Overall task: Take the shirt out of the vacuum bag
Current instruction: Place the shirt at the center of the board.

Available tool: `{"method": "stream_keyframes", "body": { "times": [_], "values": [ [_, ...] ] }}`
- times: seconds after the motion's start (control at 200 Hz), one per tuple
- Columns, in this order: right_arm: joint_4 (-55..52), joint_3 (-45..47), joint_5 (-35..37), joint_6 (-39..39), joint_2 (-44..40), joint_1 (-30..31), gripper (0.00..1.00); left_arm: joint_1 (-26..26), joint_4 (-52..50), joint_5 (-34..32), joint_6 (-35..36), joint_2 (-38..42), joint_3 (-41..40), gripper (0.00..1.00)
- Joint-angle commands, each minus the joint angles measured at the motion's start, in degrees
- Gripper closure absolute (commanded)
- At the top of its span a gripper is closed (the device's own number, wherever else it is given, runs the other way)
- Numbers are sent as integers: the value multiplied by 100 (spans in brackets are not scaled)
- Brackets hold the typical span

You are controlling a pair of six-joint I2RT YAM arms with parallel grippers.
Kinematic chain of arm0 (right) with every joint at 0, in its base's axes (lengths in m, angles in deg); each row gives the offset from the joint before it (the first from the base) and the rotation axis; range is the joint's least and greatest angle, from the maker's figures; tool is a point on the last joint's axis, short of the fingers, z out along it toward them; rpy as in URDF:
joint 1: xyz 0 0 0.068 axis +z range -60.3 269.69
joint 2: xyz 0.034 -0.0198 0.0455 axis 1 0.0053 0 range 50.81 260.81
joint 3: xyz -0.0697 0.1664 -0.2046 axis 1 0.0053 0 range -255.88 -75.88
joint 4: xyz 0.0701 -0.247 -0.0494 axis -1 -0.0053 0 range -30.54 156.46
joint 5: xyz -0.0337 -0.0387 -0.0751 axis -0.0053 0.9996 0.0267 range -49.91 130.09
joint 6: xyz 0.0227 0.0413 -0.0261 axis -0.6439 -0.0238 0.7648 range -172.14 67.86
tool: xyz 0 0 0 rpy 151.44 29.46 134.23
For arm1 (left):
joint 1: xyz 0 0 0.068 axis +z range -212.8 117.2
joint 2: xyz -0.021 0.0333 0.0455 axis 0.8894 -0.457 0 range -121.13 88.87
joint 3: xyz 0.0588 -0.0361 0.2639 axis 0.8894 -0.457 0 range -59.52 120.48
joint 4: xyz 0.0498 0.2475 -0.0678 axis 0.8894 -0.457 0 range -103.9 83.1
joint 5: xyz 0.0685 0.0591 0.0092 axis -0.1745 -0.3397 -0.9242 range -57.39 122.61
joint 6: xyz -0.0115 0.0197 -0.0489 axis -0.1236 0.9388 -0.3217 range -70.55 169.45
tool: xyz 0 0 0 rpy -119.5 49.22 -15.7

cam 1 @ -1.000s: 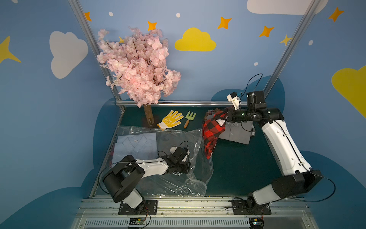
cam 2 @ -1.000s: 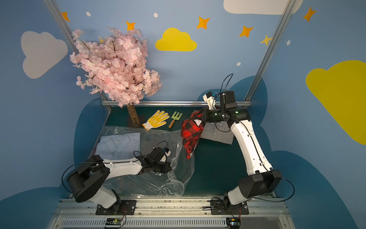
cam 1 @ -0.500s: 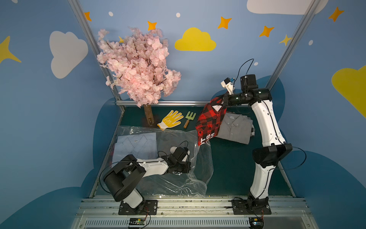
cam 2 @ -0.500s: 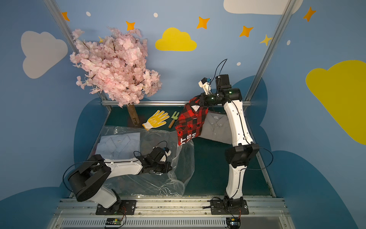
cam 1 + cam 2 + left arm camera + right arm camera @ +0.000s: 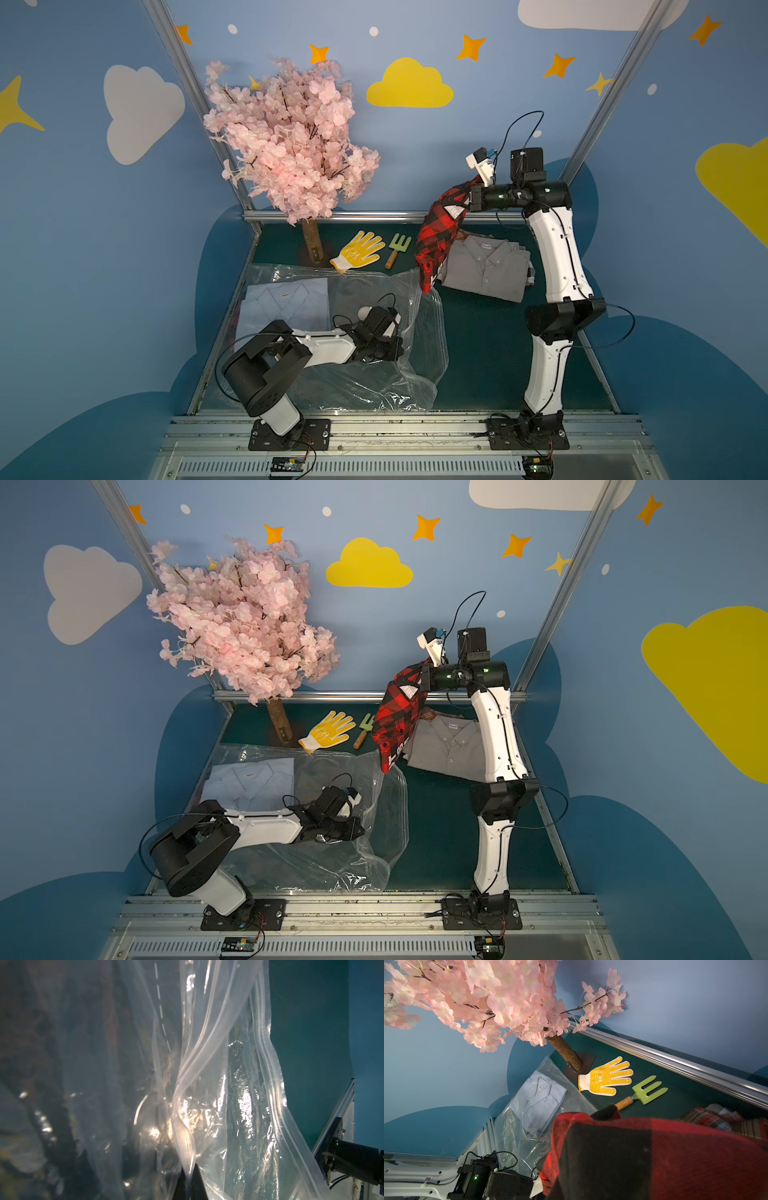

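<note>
My right gripper should next move down away from the bag [image 5: 361,374] and let go of the plaid shirt over the folded grey shirt [image 5: 489,268], because that grey shirt is below my gripper.
The vacuum bag [image 5: 361,374] [image 5: 332,862] lies crinkled on the left half of the green table. My left gripper [image 5: 395,349] [image 5: 189,1176] is shut on a fold of its clear plastic near the zip strip. A red-and-black plaid shirt [image 5: 436,237] [image 5: 397,717] hangs in the air from my right gripper [image 5: 467,199], which is shut on its top and raised high at the back. The shirt's lower tip dangles over the bag's far right corner. In the right wrist view the shirt [image 5: 654,1157] hides the jaws. A light blue folded shirt [image 5: 286,303] [image 5: 537,1101] lies inside the bag at the left.
A folded grey shirt [image 5: 486,266] lies at the back right on top of a checked cloth [image 5: 716,1120]. A yellow glove [image 5: 359,249] and a green hand fork [image 5: 397,249] lie at the back. A pink blossom tree [image 5: 291,137] stands back left.
My right arm has straightened up and lifted the plaid shirt from low over the grey shirt to high at the back. The left arm and the bag have stayed put.
</note>
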Motion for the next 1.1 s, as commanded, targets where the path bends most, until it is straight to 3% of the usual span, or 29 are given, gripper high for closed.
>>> {"method": "stream_keyframes", "body": {
  "times": [0.0,0.31,0.656,1.056,1.096],
  "values": [
    [465,-135,-137,138,197,-118,100,16,-437,-167,-10,-338,-82,97],
    [360,927,391,656,525,-654,100,28,-376,-106,-18,-513,-26,97],
    [1231,2953,468,586,-465,-1337,100,16,-349,-97,-31,-586,34,97],
    [1437,4540,458,388,-1110,-2061,100,6,-349,91,-18,-692,79,97],
    [1550,4774,468,330,-1175,-2134,95,6,-349,114,-11,-717,95,97]
  ]
}}
